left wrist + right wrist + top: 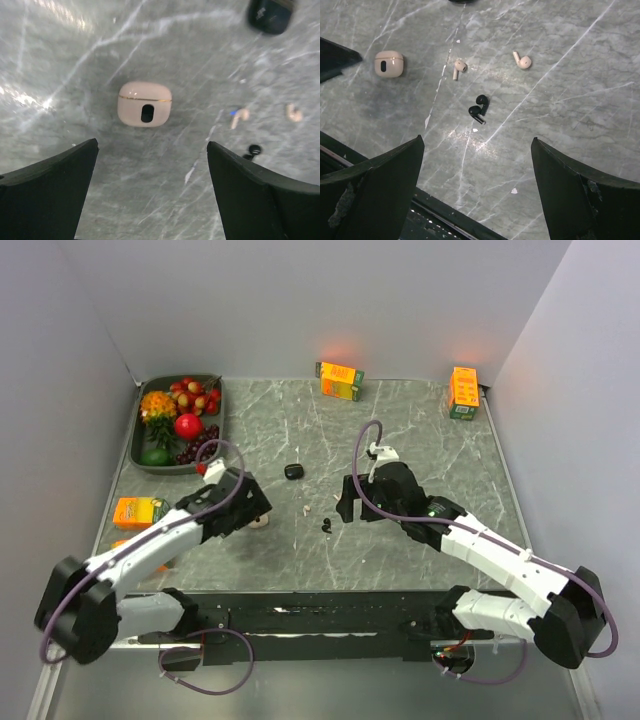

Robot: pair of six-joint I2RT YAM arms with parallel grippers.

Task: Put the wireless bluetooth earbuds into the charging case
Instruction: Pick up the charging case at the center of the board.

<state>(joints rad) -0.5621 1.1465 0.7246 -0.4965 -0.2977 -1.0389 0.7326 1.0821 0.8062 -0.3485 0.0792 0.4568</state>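
My left gripper's fingers come down around the short sides of the pinkish charging case [144,104] next and close. The case lies below, in line with the finger gap.
A pale pinkish charging case [144,104] lies flat on the marble table, lid down, just ahead of my open left gripper [152,145]. Nothing is between its fingers. The same case [389,63] shows at the left of the right wrist view. Two whitish earbuds [458,66] [523,61] lie apart on the table. Nearer to me lie black earbuds [479,107], close together. My right gripper [477,140] hangs open above the table just short of the black ones, holding nothing. From above, the left gripper [255,512] and right gripper [345,508] flank the black earbuds [327,526].
A black case [293,471] sits farther back in the middle. A fruit tray [222,390] stands at the back left. Orange juice cartons stand at the back centre [340,380], back right [463,392] and left edge [138,511]. The table's near edge [445,212] lies nearer to me than the right gripper.
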